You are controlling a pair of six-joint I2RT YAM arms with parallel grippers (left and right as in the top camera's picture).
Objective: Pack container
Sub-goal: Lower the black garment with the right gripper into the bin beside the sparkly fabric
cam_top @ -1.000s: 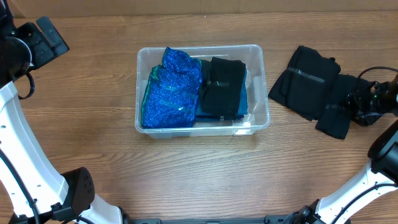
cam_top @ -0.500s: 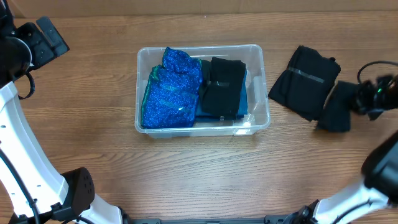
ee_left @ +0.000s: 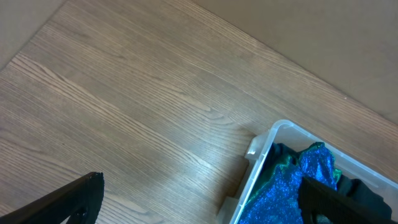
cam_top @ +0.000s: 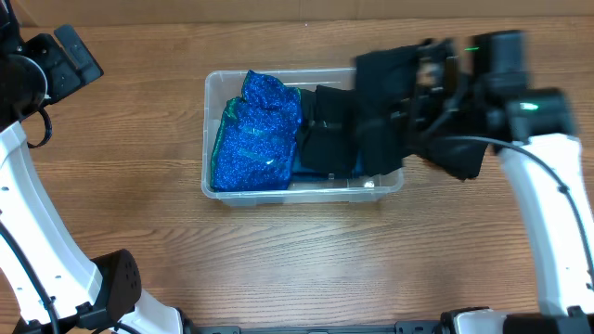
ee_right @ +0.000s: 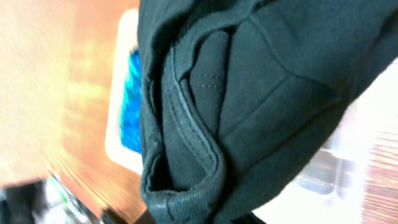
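Note:
The right gripper swings to the left in the overhead view next, lowers toward the near end of the folded black garment [cam_top: 327,130] below, and releases.
The clear container [cam_top: 208,139] stands mid-table. Inside lie a blue sparkly garment [cam_top: 255,139] on the left and a folded black garment [cam_top: 327,130] beside it. My right gripper [cam_top: 434,82] is shut on another black garment [cam_top: 385,107] and holds it in the air over the container's right end; the picture is motion-blurred. In the right wrist view this garment [ee_right: 261,93] fills the frame and hides the fingers, with the container wall [ee_right: 118,134] behind it. My left gripper [cam_top: 70,56] is open and empty at the far left; its wrist view shows the container's corner [ee_left: 273,132].
The right arm's white forearm [cam_top: 548,204] runs down the right side of the table. The left arm's white link [cam_top: 37,223] runs along the left edge. Bare wood table [cam_top: 139,241] surrounds the container. A beige wall edge [ee_left: 323,37] lies behind the table.
My right gripper has lifted the black garment off the table at the right and swung it left, over the container's right end. The left arm has not moved.

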